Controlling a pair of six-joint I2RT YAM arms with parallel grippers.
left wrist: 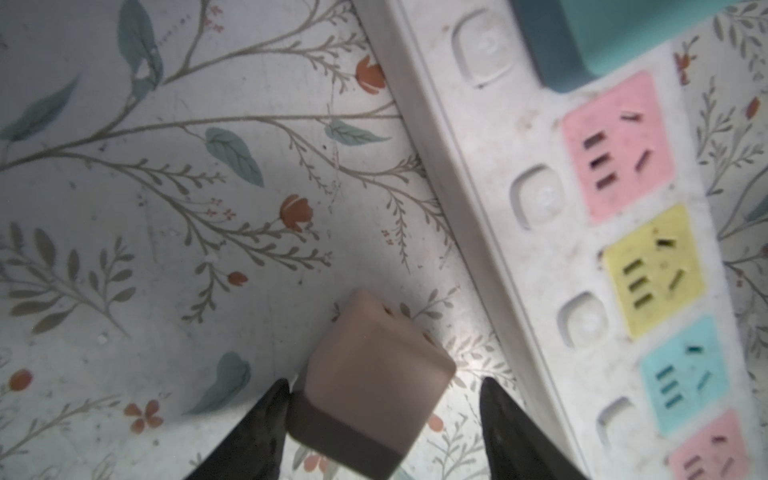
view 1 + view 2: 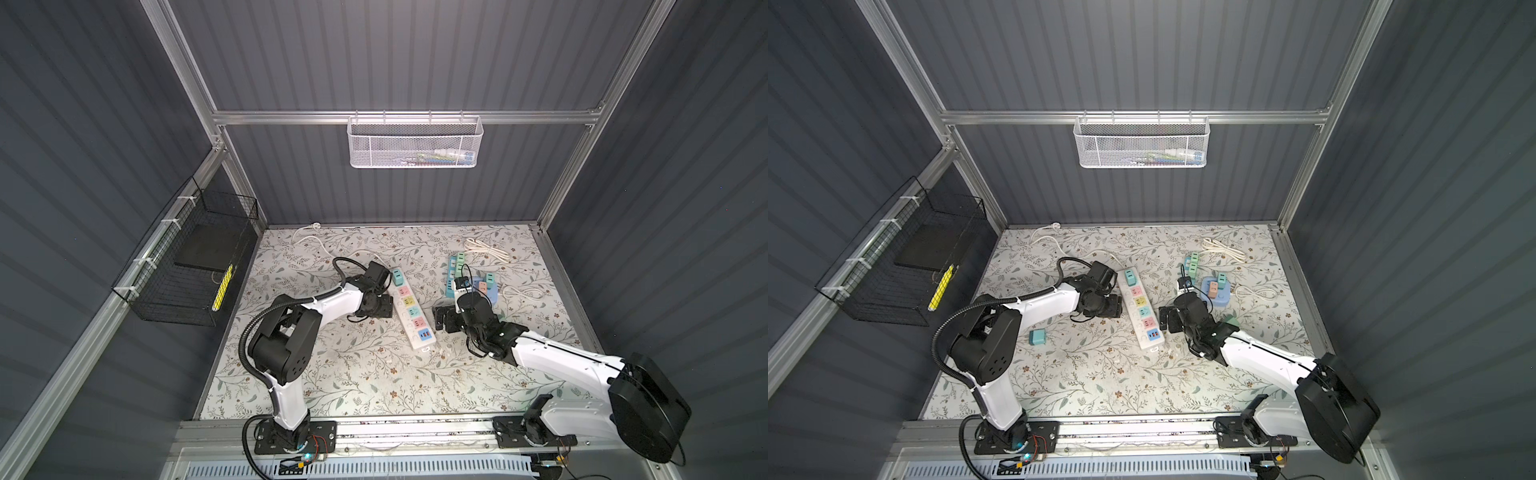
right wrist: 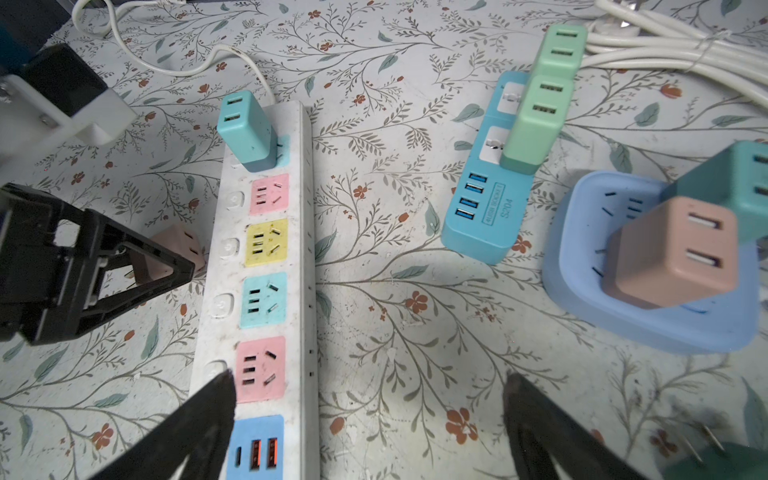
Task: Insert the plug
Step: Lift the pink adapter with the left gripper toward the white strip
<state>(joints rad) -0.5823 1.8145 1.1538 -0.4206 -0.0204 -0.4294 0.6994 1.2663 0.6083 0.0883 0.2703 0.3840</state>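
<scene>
I will turn my left gripper and lower it further around the sides of the plug to close, because the pink-brown cube plug point(image 1: 374, 365) lies at an angle between the open fingers.
A pink-brown cube plug point(image 1: 374, 365) lies on the floral mat beside the white power strip point(image 1: 536, 232), level with its yellow socket point(image 3: 266, 243). My left gripper point(image 1: 384, 384) is open around the plug point(image 3: 183, 245): one finger point(image 1: 270, 411) touches it, and the other finger point(image 1: 498, 411) stands clear with mat showing between. In both top views this gripper point(image 2: 380, 309) point(image 2: 1113, 309) sits low at the strip's point(image 2: 413, 311) point(image 2: 1140, 309) left side. My right gripper point(image 3: 370, 386) point(image 2: 442, 320) is open and empty to the right of the strip's near end.
A teal plug point(image 3: 247, 129) sits in the strip's far socket. To the right are a teal strip point(image 3: 486, 208) with green plugs and a blue round socket block point(image 3: 648, 324) with two plugs. A dark green plug point(image 2: 1229, 322), a blue plug point(image 2: 1039, 337) and white cables point(image 2: 486, 249) lie around.
</scene>
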